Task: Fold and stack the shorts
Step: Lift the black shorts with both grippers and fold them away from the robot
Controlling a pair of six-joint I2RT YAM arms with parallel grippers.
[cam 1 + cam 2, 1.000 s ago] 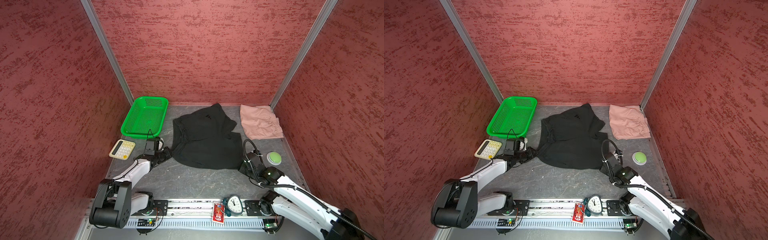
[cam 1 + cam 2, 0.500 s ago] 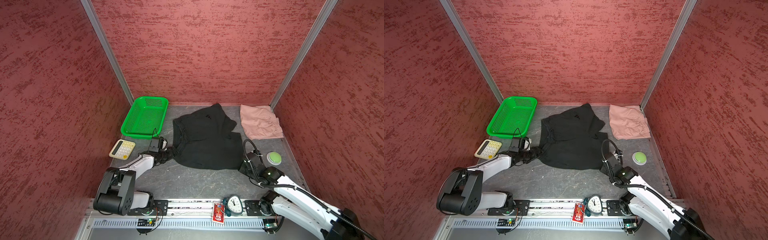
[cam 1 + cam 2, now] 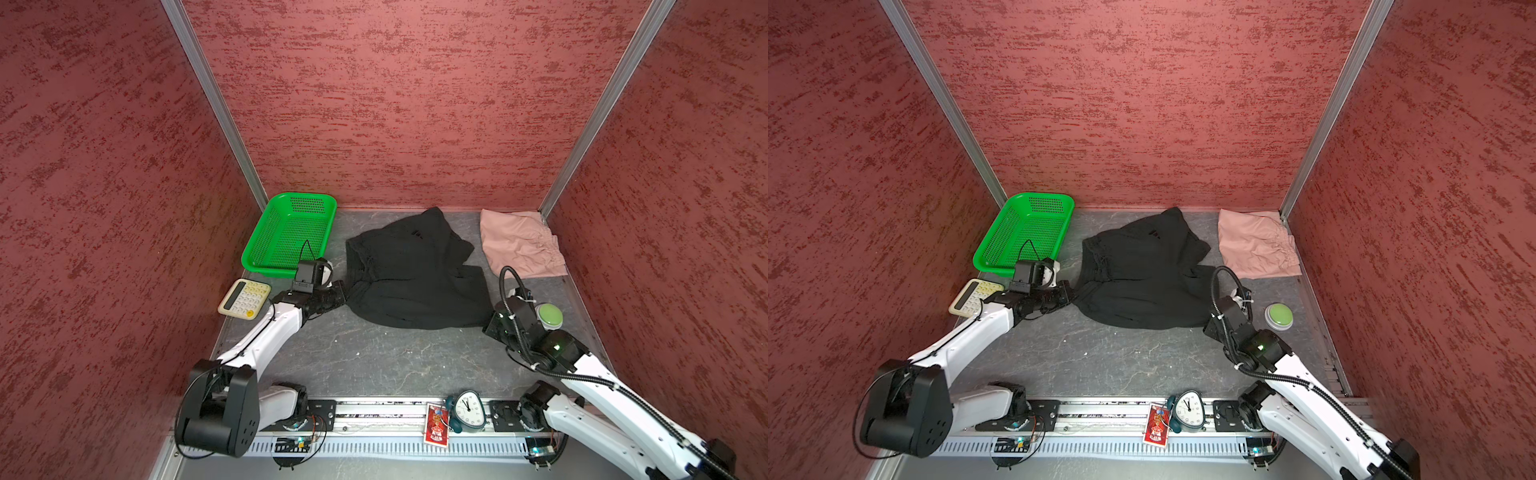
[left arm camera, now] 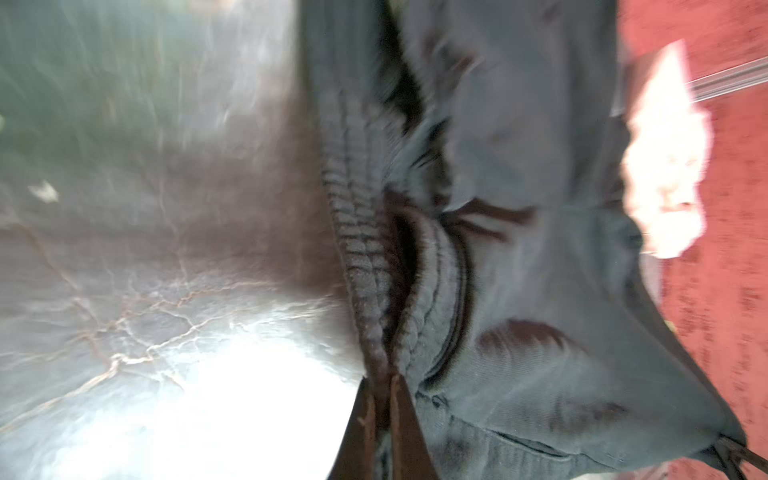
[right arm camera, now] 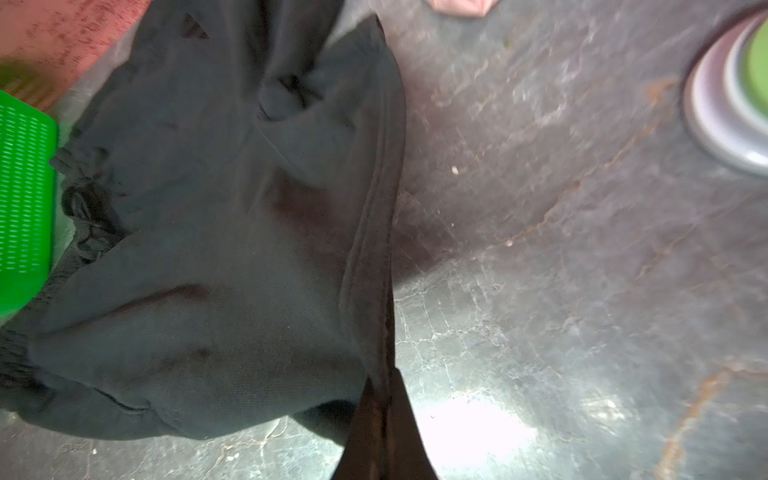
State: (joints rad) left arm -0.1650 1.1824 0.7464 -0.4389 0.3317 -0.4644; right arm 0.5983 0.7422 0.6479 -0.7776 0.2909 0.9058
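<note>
The waistband's far corner (image 3: 350, 243) lies outward of the held end, so my left gripper needs to lift next, fold the held end outward and down over the spread shorts, and release it there.
The black shorts (image 3: 415, 274) (image 3: 1142, 274) lie spread and rumpled mid-table in both top views. My left gripper (image 3: 343, 291) (image 3: 1071, 293) is at their left edge. In the left wrist view it (image 4: 382, 380) is shut on the ribbed waistband (image 4: 365, 249). My right gripper (image 3: 488, 324) (image 3: 1208, 328) sits at the shorts' near right corner. In the right wrist view it (image 5: 384, 380) is shut on the hem edge of the black shorts (image 5: 208, 249). The pink shorts (image 3: 519, 243) (image 3: 1256, 245) lie folded in the far right corner.
A green basket (image 3: 291, 232) stands at the far left, with a calculator (image 3: 244, 298) in front of it. A green push button (image 3: 548, 314) sits beside my right wrist. A small clock (image 3: 468, 409) and a red card (image 3: 436, 424) rest on the front rail.
My left gripper rose at the edge of the black shorts and closed on the waistband. The right gripper kept its hold and rose.
</note>
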